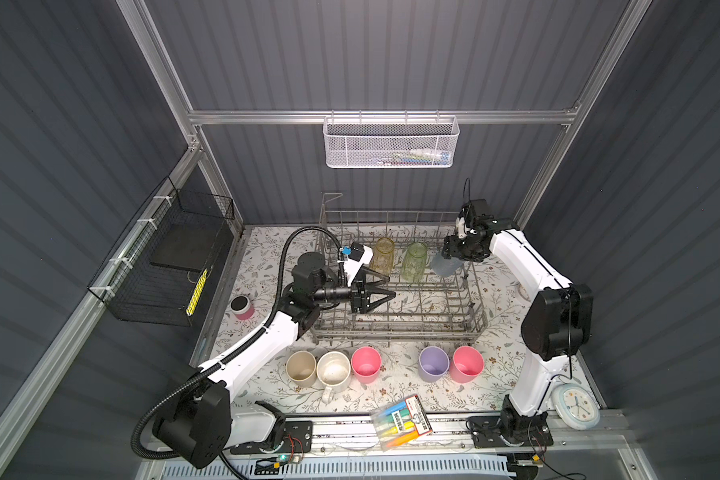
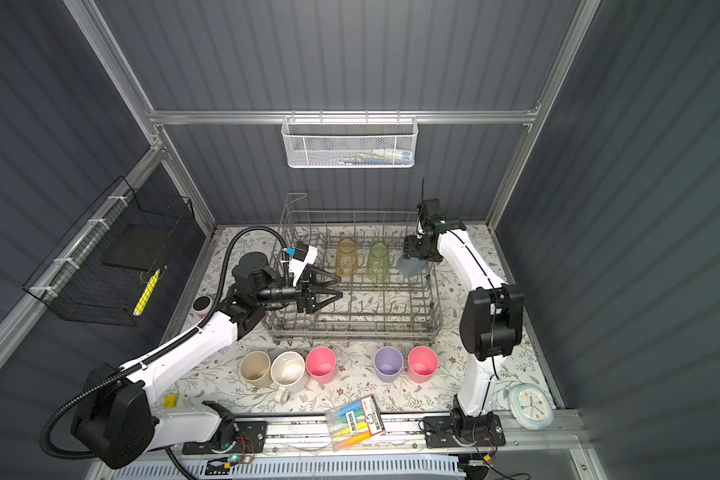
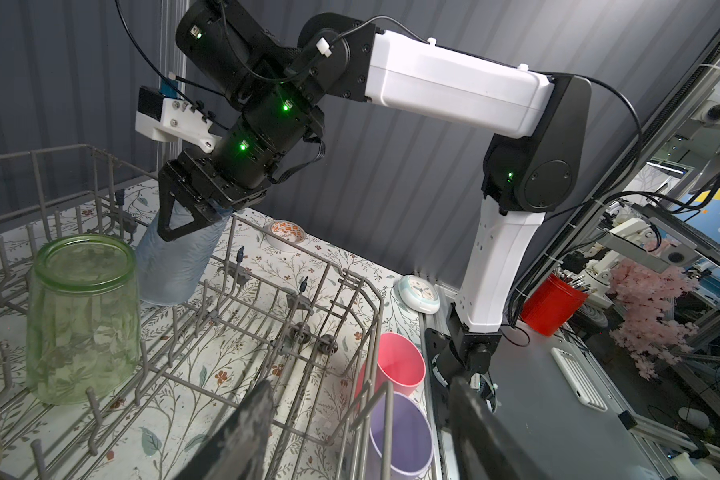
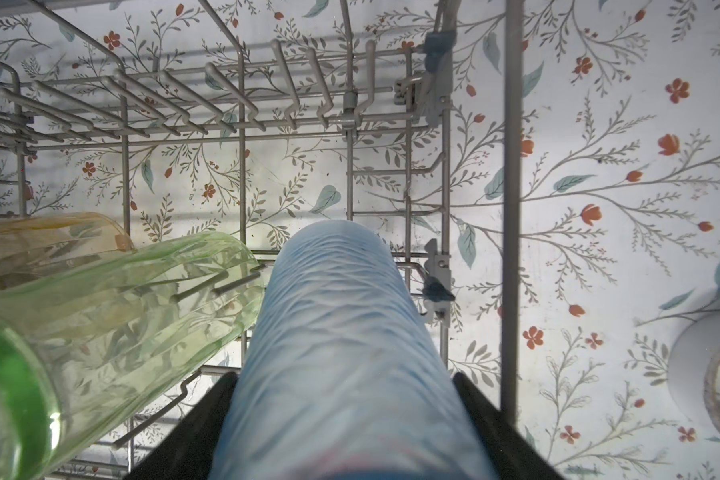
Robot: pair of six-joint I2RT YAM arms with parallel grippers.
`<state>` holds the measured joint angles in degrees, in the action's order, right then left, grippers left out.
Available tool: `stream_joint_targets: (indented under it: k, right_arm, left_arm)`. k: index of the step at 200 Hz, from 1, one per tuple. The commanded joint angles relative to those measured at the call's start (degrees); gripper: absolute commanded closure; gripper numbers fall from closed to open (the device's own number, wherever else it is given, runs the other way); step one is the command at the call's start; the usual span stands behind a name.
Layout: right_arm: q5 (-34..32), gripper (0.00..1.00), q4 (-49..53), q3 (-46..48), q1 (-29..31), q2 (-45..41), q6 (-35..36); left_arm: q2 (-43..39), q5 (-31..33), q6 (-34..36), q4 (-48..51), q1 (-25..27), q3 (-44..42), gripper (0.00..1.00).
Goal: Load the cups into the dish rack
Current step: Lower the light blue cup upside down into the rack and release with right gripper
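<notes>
The clear-blue tumbler is still tilted and held a little too high, so I need to lower my right gripper and shift it toward the green glass (image 1: pixel 414 261) next, straighten the tumbler over the dish rack's wires beside it, and release.
The grey wire dish rack (image 1: pixel 391 332) stands mid-table. An amber glass (image 1: pixel 382 254) and a green glass (image 1: pixel 414 261) sit upside down in its back row. My right gripper (image 1: pixel 449 258) is shut on the clear-blue tumbler (image 4: pixel 337 316), holding it tilted beside the green glass (image 3: pixel 82 320), lower end among the tines. My left gripper (image 1: pixel 385 287) hangs open and empty over the rack's left half. In front of the rack stand a beige cup (image 1: pixel 301 368), a cream mug (image 1: pixel 333 371), a pink cup (image 1: pixel 366 364), a lilac cup (image 1: pixel 433 363) and another pink cup (image 1: pixel 467 363).
A short pink pot (image 1: pixel 242 307) stands left of the rack. A marker pack (image 1: pixel 402 422) and a clock (image 1: pixel 574 405) lie at the front edge. A tape roll (image 4: pixel 711 365) lies right of the rack. A white mesh basket (image 1: pixel 389 141) and a black wire basket (image 1: pixel 163 262) hang on the walls.
</notes>
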<state>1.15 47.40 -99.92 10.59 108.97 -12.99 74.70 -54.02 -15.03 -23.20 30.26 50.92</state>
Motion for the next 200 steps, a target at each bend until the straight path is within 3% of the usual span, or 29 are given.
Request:
stream_joint_targets:
  k: [1, 112, 170, 200]
  right_arm:
    - [-1.19, 0.74, 0.87, -2.56, 0.57, 0.95, 0.38]
    - [-3.13, 0.56, 1.97, -5.97, 1.8, 5.32, 0.02]
    - [-3.64, 0.37, 2.52, -6.43, 2.2, 5.91, -0.27]
    - [-3.64, 0.21, 2.44, -6.43, 2.42, 5.5, -0.16]
  left_arm:
    - [0.89, -1.19, 1.18, -0.18, -0.2, -0.03, 0.33]
    - [1.14, -1.2, 1.08, -0.98, -0.21, -0.82, 0.34]
    - [1.11, -1.26, 1.32, -0.97, -0.26, -0.91, 0.34]
    - [1.13, -1.32, 1.16, -1.26, -0.21, -1.08, 0.34]
